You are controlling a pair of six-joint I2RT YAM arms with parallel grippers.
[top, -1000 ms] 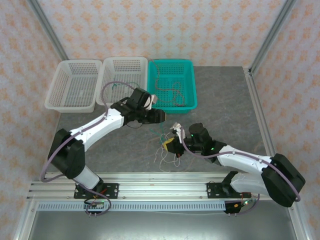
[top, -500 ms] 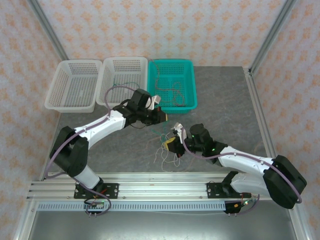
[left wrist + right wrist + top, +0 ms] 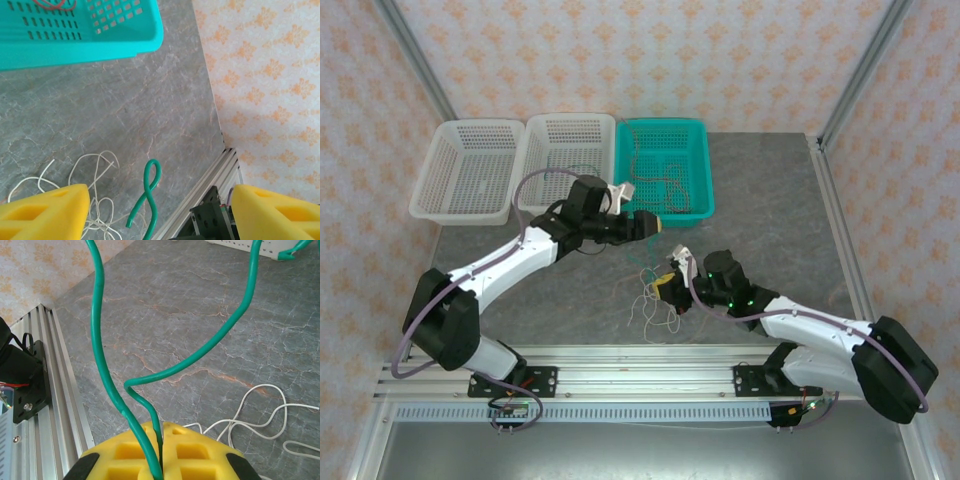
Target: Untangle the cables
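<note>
I should move my right gripper outward toward the frame posts next and let go of the green cable (image 3: 97, 335) over the bare tabletop there, away from the white cable.
My right gripper (image 3: 665, 288) (image 3: 161, 434) is shut on the green cable (image 3: 97, 335), which rises from its yellow fingers in two strands. Over the table just in front of the teal basket (image 3: 665, 212), my left gripper (image 3: 650, 224) (image 3: 157, 196) stands wide open. A curl of the green cable (image 3: 150, 192) hangs between its fingers (image 3: 45, 210) without touching them. The white cable (image 3: 655, 310) (image 3: 95, 165) (image 3: 260, 410) lies loosely looped on the table below both grippers. The reddish-brown cable (image 3: 660, 182) (image 3: 50, 5) lies inside the teal basket.
Two white baskets (image 3: 470, 170) (image 3: 565, 150) stand left of the teal one at the back. An aluminium rail (image 3: 650, 375) (image 3: 47, 390) runs along the near table edge. The frame posts (image 3: 865, 75) border the table on the right.
My left arm has shifted only slightly, keeping its gripper just in front of the teal basket. The right gripper has shifted slightly, still holding the green cable.
</note>
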